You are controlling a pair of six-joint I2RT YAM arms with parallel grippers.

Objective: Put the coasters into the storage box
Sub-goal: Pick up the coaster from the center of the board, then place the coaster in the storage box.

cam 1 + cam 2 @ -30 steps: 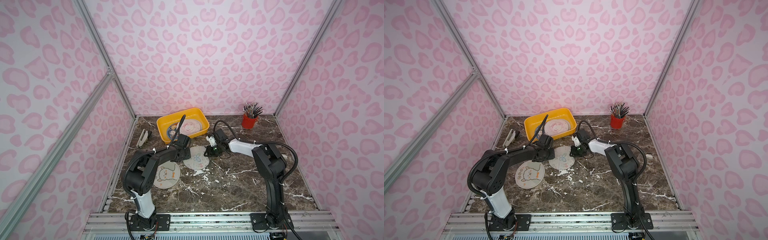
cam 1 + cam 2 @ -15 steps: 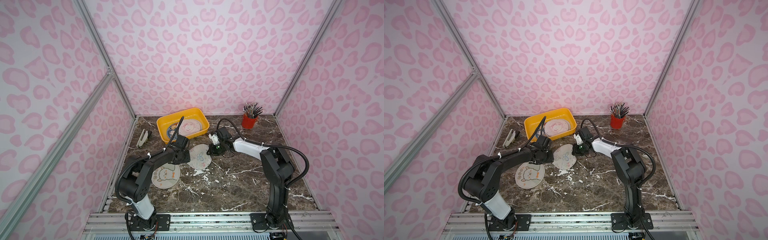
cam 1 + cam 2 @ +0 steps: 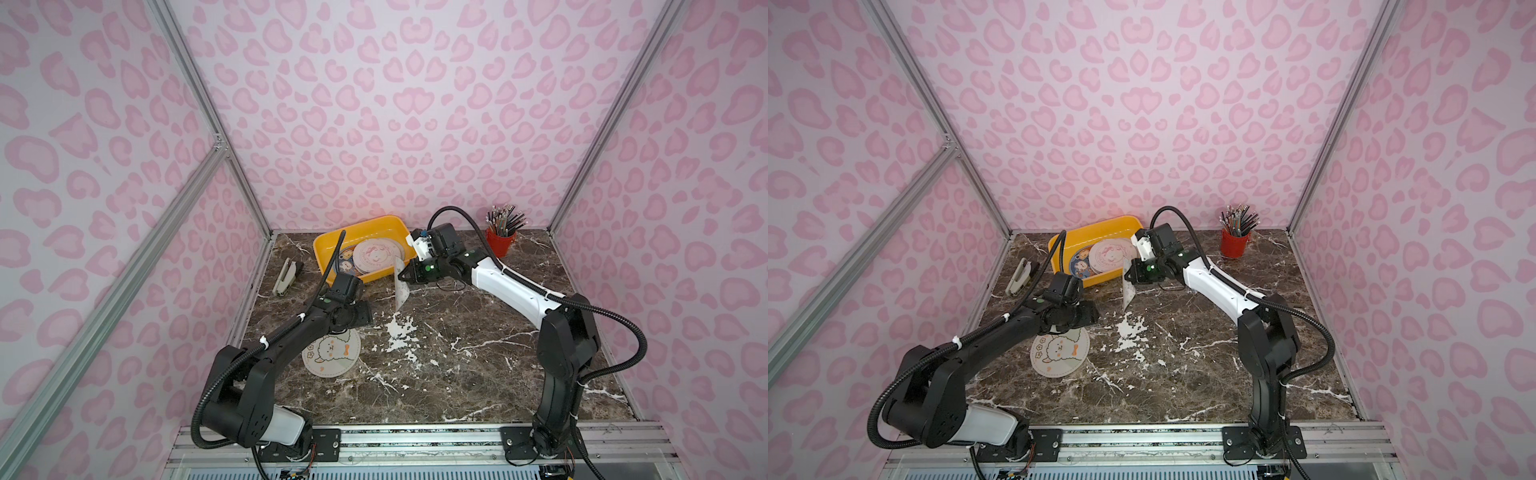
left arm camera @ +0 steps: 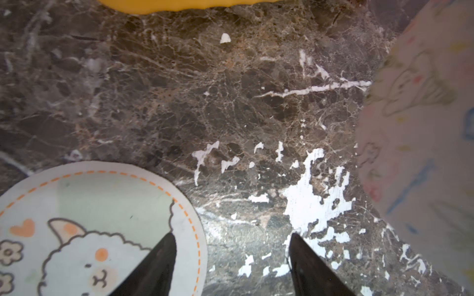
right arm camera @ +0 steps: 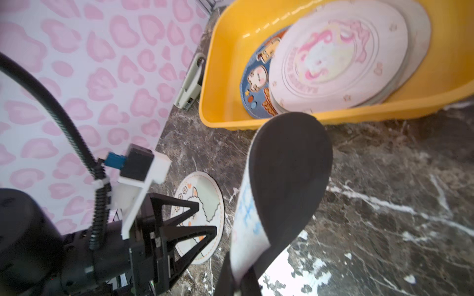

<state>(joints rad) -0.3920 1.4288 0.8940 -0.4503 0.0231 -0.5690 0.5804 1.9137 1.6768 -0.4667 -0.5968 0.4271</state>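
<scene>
My right gripper should next carry the pale coaster outward over the pink-print coaster in the box [image 5: 339, 56] and release the pale coaster's rim, because the pink-print coaster lies outward of my right gripper.
The yellow storage box [image 3: 357, 226] [image 3: 1096, 226] stands at the back and holds a pink-print coaster [image 3: 376, 255] [image 5: 338, 56] lying over a blue one [image 3: 343, 264] [image 5: 256, 77]. Just in front of the box, my right gripper [image 3: 402, 276] [image 5: 238, 279] is shut on the rim of a pale coaster [image 3: 401, 286] [image 5: 287, 174], which hangs on edge above the table. A sheep-print coaster [image 3: 332, 353] [image 4: 89, 217] lies flat on the marble. My left gripper [image 3: 365, 311] [image 4: 230, 238] is open and holds nothing, with one finger over that coaster's edge.
A red cup of pencils [image 3: 500, 243] stands at the back right. A grey stapler-like tool [image 3: 284, 278] lies by the left wall beside the box. Pink patterned walls close in three sides, and a metal rail [image 3: 415, 436] runs along the front.
The pale coaster that lay flat between the grippers is now lifted on edge by the right gripper, nearer the box. The left gripper has opened and drawn back towards the sheep coaster.
</scene>
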